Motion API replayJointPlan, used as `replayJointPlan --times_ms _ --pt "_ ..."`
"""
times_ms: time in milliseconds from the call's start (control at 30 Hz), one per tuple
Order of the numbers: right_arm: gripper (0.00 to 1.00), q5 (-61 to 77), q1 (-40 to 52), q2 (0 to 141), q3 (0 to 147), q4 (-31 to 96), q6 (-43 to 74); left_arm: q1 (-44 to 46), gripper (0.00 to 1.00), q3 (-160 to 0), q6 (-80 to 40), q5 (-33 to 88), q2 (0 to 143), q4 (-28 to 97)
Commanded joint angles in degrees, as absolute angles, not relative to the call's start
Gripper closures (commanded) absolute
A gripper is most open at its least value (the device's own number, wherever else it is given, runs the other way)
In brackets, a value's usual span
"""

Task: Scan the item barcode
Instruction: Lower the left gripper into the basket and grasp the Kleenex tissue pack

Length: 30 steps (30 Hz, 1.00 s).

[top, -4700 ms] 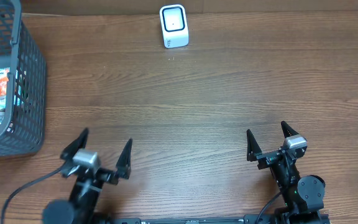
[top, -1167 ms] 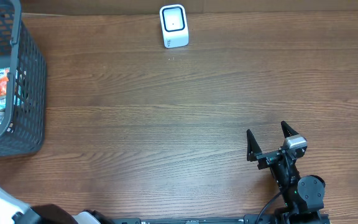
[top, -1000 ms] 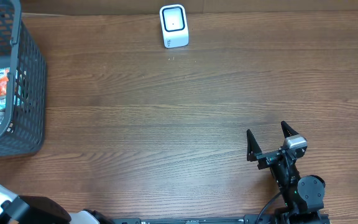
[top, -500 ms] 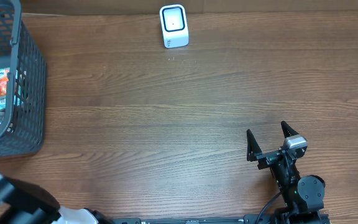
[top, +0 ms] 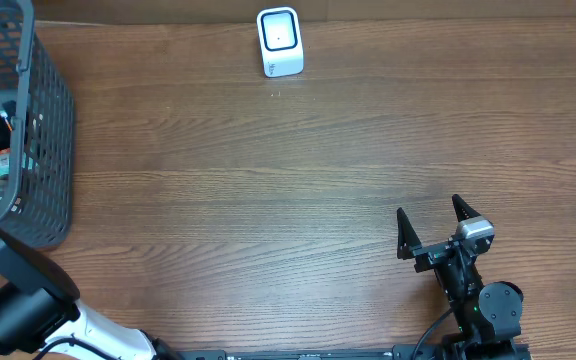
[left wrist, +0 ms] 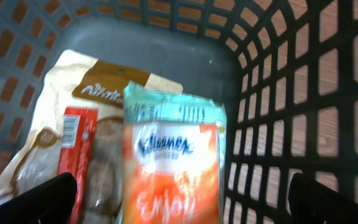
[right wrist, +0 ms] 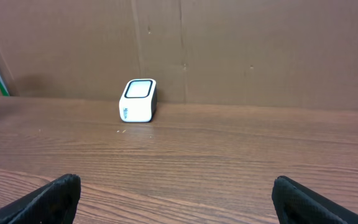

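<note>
The Kleenex packet's orange front is uncovered below, so my left gripper will next lower its open fingers around the packet and close them on its sides.
Several packaged items lie in the grey mesh basket at the table's left edge. In the left wrist view an orange Kleenex packet lies on top of a teal packet, beside a red bar and a beige snack bag. My left gripper hangs open inside the basket, its fingertips wide apart on either side of the Kleenex packet, holding nothing. The white barcode scanner stands at the table's far edge. My right gripper rests open and empty near the front right, facing the scanner.
The basket's mesh wall stands close to the right of my left gripper. A brown cardboard wall rises behind the scanner. Bare wooden tabletop stretches between basket, scanner and right arm.
My left arm has swung from the front of the table to the far left and reached into the basket, above the items. The right arm has not moved.
</note>
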<state>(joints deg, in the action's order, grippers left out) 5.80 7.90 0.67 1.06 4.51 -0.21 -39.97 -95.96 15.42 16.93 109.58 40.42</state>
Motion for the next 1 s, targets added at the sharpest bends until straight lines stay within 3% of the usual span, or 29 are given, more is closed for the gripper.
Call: replayJointPlan --times_ms 0,433,767,967 --pt "0.00 6.09 7.70 0.16 0.47 4.23 -0.30 -39.00 0.00 -97.27 16.78 16.82 111.70 39.35" --pt "0.00 6.09 7.70 0.16 0.47 4.23 -0.27 -37.85 0.01 -97.27 16.73 14.44 120.53 38.92" --pt "0.00 6.09 7.70 0.16 0.47 4.23 -0.30 -37.85 0.46 -97.27 16.71 14.55 121.38 40.40" --pt "0.00 6.11 7.70 0.16 0.47 4.23 -0.30 -37.95 0.55 -97.45 16.71 12.67 119.26 40.42"
